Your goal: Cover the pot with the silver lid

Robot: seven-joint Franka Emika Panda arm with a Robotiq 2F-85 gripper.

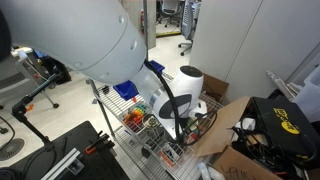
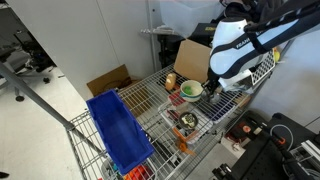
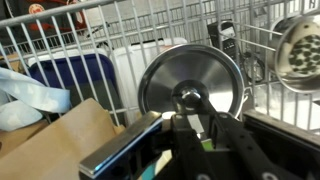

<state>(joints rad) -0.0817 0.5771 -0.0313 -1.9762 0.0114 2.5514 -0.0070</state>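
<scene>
I will next move the lid in my gripper toward the right in the wrist view, then down onto the silver pot (image 3: pixel 301 52), still open beside the lid.
In the wrist view the round silver lid (image 3: pixel 190 80) is held flat and faces the camera. My gripper (image 3: pixel 188 108) is shut on its centre knob. The pot (image 3: pixel 300 50) is silver with a dark-spotted white toy inside and sits at the upper right, apart from the lid. In an exterior view the pot (image 2: pixel 190 90) rests on the wire cart shelf (image 2: pixel 150 100), and my gripper (image 2: pixel 214 84) hangs just beside it. The lid is visible beneath the gripper there. In an exterior view the gripper (image 1: pixel 176 108) is low over the cart; the pot is in sight beside it.
A blue plastic tray lies on the cart's end, and a light blue cloth (image 2: pixel 118 130) shows in the wrist view (image 3: pixel 75 75). An open cardboard box (image 2: pixel 190 52) stands behind the pot. A small tray of items (image 2: pixel 187 122) sits in front. Wire railings surround the shelf.
</scene>
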